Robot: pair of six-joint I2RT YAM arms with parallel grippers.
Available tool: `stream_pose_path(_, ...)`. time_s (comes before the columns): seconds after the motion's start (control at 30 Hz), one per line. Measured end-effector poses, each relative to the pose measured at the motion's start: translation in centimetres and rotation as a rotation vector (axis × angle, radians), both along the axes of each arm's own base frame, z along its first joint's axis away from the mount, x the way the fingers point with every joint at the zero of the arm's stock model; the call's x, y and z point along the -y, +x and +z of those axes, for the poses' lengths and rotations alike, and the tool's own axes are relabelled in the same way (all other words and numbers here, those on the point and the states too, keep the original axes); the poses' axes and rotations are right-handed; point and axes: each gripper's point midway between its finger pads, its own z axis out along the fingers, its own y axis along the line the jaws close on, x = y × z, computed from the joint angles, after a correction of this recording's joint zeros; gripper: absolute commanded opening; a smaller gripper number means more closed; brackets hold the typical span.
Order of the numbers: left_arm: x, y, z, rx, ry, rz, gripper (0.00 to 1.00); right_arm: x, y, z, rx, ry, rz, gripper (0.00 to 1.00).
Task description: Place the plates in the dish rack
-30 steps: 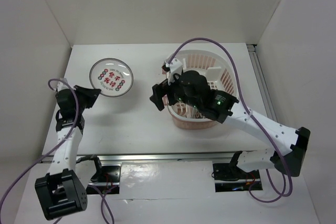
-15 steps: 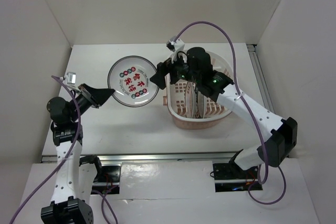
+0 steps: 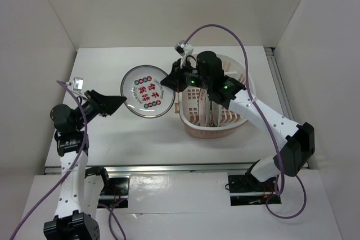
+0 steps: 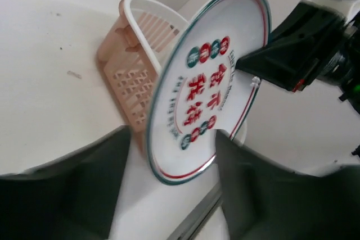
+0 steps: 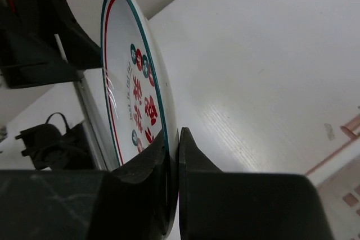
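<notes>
The white plate needs my right gripper to turn across, lower and release it next, since the rack space past the standing plates is below and right in the top view.
A white plate with red marks and a green-red rim (image 3: 147, 91) hangs tilted above the table, just left of the dish rack (image 3: 245, 89). My right gripper (image 3: 169, 80) is shut on the plate's right rim; in the right wrist view both fingers pinch the rim (image 5: 177, 133) of the plate (image 5: 128, 66). My left gripper (image 3: 119, 101) is open at the plate's left edge. In the left wrist view the plate (image 4: 208, 82) has its lower edge between the spread fingers (image 4: 171, 141). Two other plates (image 3: 198, 109) stand on edge inside the pale-pink rack (image 4: 130, 71).
White walls close in the table at the back and both sides. A metal rail (image 3: 169, 168) runs along the near table edge. The right arm's purple cable (image 3: 225, 27) arches over the rack. A black plug and cable (image 5: 39, 141) lie below the table edge.
The plate travelled right toward the rack in my left gripper. My right gripper left the rack and shut on the plate's right rim. The left gripper then opened.
</notes>
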Motion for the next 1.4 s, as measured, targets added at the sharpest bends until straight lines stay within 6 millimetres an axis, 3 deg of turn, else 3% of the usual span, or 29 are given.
stream_pose_path(0.03, -0.1, 0.1, 0.2, -0.01, 0.014, 0.011, 0.91, 0.4, 0.3, -0.4, -0.007, -0.018, -0.03, 0.0)
stream_pose_path(0.13, -0.8, 0.4, 1.6, -0.021, 0.077, 0.07, 0.99, 2.4, 1.0, -1.0, -0.019, -0.091, -0.157, 0.0)
stream_pose_path(0.2, -1.4, 0.6, 2.3, -0.037, 0.123, 0.121, 0.99, 4.7, 1.2, -0.3, -0.006, -0.143, -0.275, 0.0)
stream_pose_path(0.3, -1.9, 1.0, 1.5, -0.083, 0.186, 0.17, 0.99, 9.1, 0.9, 3.4, 0.059, -0.179, -0.482, 0.0)
stream_pose_path(0.4, -2.2, 0.8, -1.4, -0.176, 0.218, 0.186, 0.99, 14.9, -0.3, 8.1, 0.132, -0.154, -0.697, 0.0)
stream_pose_path(0.5, -2.4, 0.6, -3.6, -0.256, 0.231, 0.186, 0.99, 21.1, -1.7, 10.8, 0.174, -0.146, -0.913, 0.0)
stream_pose_path(0.63, -2.1, 0.2, -4.4, -0.291, 0.238, 0.174, 0.99, 27.2, -3.2, 10.4, 0.174, -0.237, -1.152, 0.0)
stream_pose_path(0.7, -2.0, 0.1, -4.5, -0.288, 0.249, 0.168, 0.99, 28.9, -3.6, 9.1, 0.16, -0.305, -1.228, 0.0)
stream_pose_path(0.8, -1.9, -0.2, -4.5, -0.283, 0.262, 0.172, 0.99, 30.4, -3.9, 6.1, 0.133, -0.439, -1.297, 0.0)
stream_pose_path(0.97, -1.8, -0.6, -4.2, -0.265, 0.272, 0.18, 0.99, 31.0, -3.6, 1.0, 0.088, -0.621, -1.3, 0.0)
stream_pose_path(1.2, -1.7, -0.7, -4.3, -0.271, 0.277, 0.176, 0.99, 32.0, -3.3, -1.5, 0.057, -0.683, -1.323, 0.0)
stream_pose_path(1.4, -1.7, -0.7, -4.4, -0.275, 0.276, 0.176, 0.99, 31.2, -2.9, -5.1, 0.012, -0.747, -1.272, 0.0)
